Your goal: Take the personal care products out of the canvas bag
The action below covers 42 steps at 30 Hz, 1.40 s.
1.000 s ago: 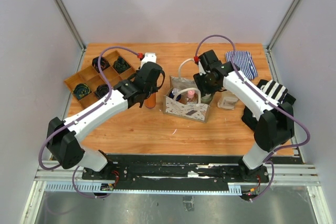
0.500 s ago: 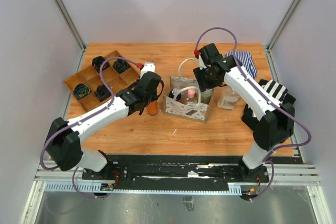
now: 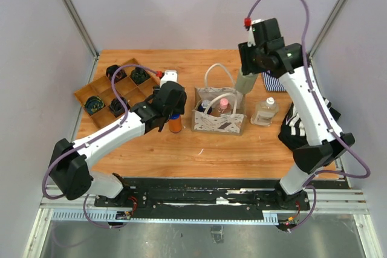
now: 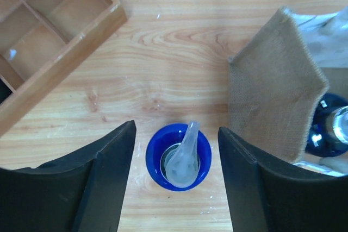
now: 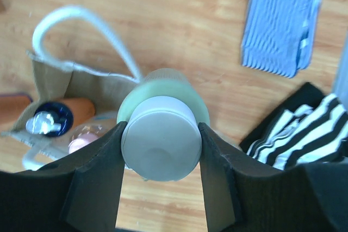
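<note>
My right gripper moves right in the top view next, lowers and releases over the bare tabletop beside the clear bottle (image 3: 264, 112).
The canvas bag (image 3: 219, 119) stands upright mid-table, its handle (image 5: 81, 23) looping up. My right gripper (image 3: 250, 69) hangs high above the bag's right end, shut on the white cap of a pale green bottle (image 5: 161, 142). Inside the bag are a pink bottle (image 3: 224, 104) and a blue-capped bottle (image 5: 51, 120). Left of the bag, an orange bottle with a blue cap (image 4: 178, 157) stands on the table. My left gripper (image 4: 176, 134) is open around that cap, with a gap on each side. A clear bottle (image 3: 264, 112) stands right of the bag.
A wooden compartment tray (image 3: 115, 89) with black coiled cables lies at the back left. A blue striped cloth (image 5: 280, 23) and a black-and-white striped cloth (image 5: 304, 129) lie at the right. The bag's burlap wall (image 4: 274, 107) is close to my left gripper's right finger.
My left gripper has set the orange bottle down beside the bag and opened off it. My right gripper has lifted the pale green bottle up out of the bag.
</note>
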{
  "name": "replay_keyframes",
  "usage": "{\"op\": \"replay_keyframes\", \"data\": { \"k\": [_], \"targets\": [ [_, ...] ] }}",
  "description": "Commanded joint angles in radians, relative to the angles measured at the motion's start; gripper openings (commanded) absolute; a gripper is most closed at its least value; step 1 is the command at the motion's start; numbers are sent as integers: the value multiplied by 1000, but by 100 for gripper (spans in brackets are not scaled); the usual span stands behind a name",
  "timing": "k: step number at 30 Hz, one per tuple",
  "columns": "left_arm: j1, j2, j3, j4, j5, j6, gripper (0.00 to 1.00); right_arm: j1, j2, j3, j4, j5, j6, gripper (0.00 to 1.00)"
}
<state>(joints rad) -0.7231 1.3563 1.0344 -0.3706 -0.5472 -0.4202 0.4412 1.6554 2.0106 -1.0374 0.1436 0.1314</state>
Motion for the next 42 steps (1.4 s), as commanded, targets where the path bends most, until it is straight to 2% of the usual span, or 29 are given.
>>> {"op": "replay_keyframes", "data": {
  "k": [1, 9, 18, 24, 33, 35, 42],
  "targets": [
    [-1, -34, 181, -30, -31, 79, 67, -80, -57, 141, 5, 109, -15, 11],
    [-1, 27, 406, 13, 141, 160, 70, -217, -32, 159, 33, 32, 2, 12],
    [-1, 337, 629, 0, 352, 229, 70, -313, -5, -127, 206, -44, 15, 11],
    [-1, 470, 669, -74, 379, 194, 69, -329, 73, -226, 265, -78, 14, 12],
    [-2, 446, 608, -75, 514, 178, 70, -332, 200, -252, 237, -126, 27, 14],
    [-4, 445, 621, -114, 537, 179, 70, -332, 212, -257, 229, -134, 29, 19],
    [-19, 405, 613, -246, 530, 156, 69, -332, 231, -288, 221, -150, 18, 55]
  ]
}}
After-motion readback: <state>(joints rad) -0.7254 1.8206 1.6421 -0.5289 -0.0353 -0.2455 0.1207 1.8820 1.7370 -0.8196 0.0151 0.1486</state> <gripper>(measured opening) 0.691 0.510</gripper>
